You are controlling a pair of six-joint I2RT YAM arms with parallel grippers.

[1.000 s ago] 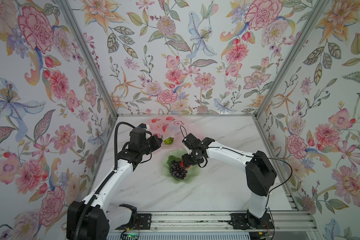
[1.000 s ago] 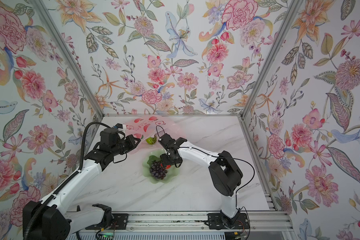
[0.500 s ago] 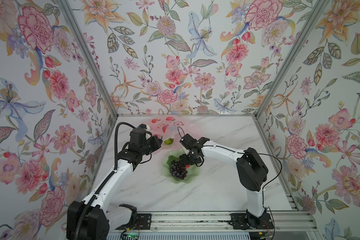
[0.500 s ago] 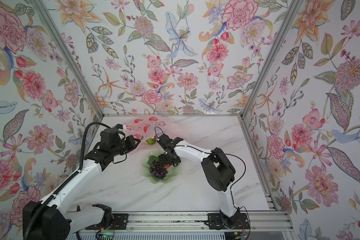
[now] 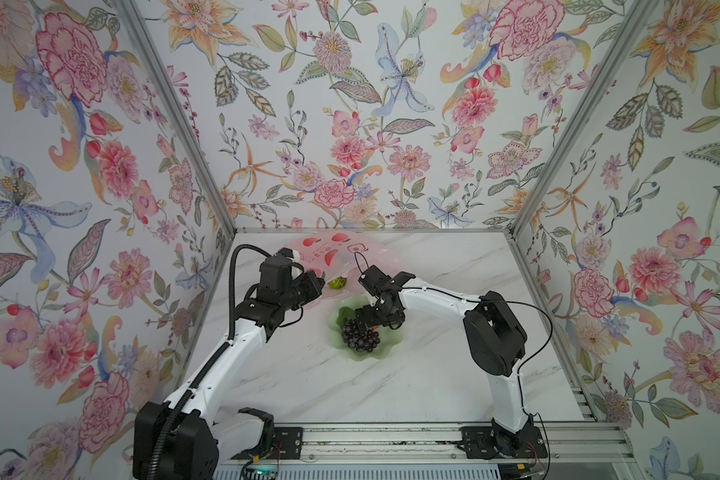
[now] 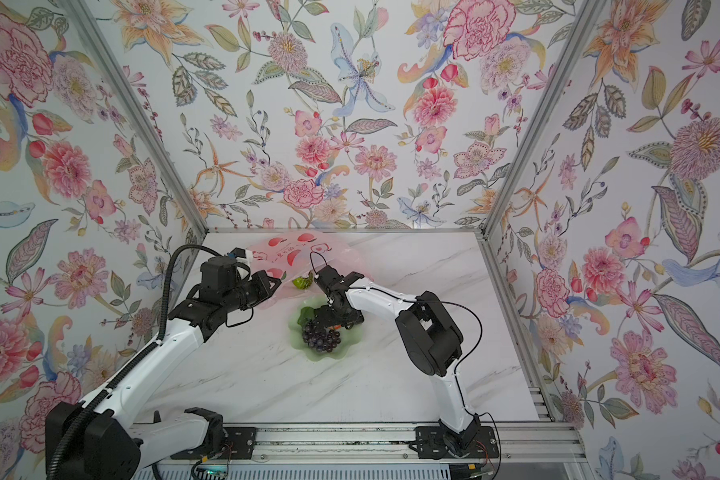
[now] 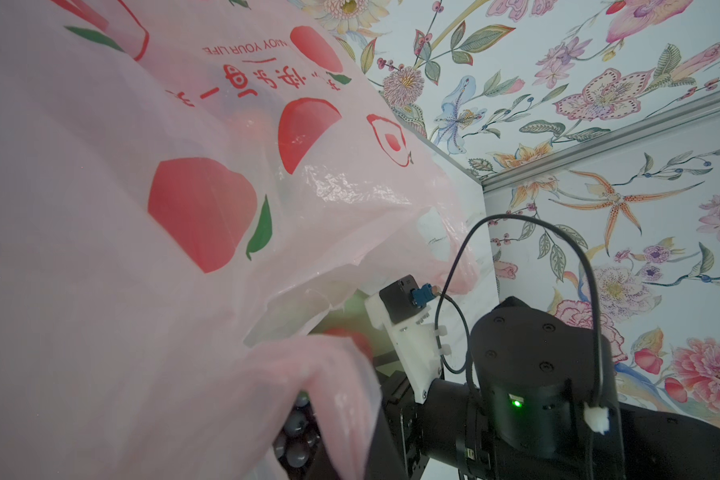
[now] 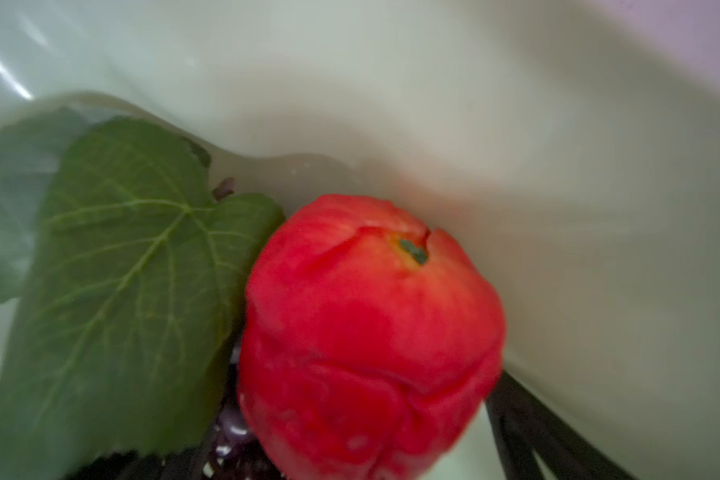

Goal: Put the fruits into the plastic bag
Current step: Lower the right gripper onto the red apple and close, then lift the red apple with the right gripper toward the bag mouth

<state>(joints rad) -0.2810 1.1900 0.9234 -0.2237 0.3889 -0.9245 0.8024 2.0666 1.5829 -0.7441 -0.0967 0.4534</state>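
Observation:
My right gripper eases slightly outward along the sides of the red apple (image 6: 336,326) (image 8: 371,332) next and closes on its middle, as it reaches outward past my open fingers.
The pink plastic bag (image 5: 341,253) lies at the back of the table, and my left gripper (image 5: 317,284) is shut on its raised near edge; in the left wrist view the bag's film (image 7: 142,208) hides the jaws. A bumpy green fruit (image 5: 337,283) sits in the bag's mouth. My right gripper (image 5: 368,322) is down in the pale green dish (image 5: 387,351), open, with the red apple (image 8: 371,332) between its fingers (image 8: 528,432). The dark grapes (image 5: 360,337) and their leaf (image 8: 121,282) lie beside the apple.
The dish's wall (image 8: 391,104) curves close behind the apple. My right arm's wrist (image 7: 537,374) stands just beside the bag's mouth. Flowered walls close the table on three sides, and a metal rail (image 5: 391,436) runs along the front.
My right arm's elbow has swung leftward and its gripper has sunk a little lower into the dish. The left arm and the bag have stayed still.

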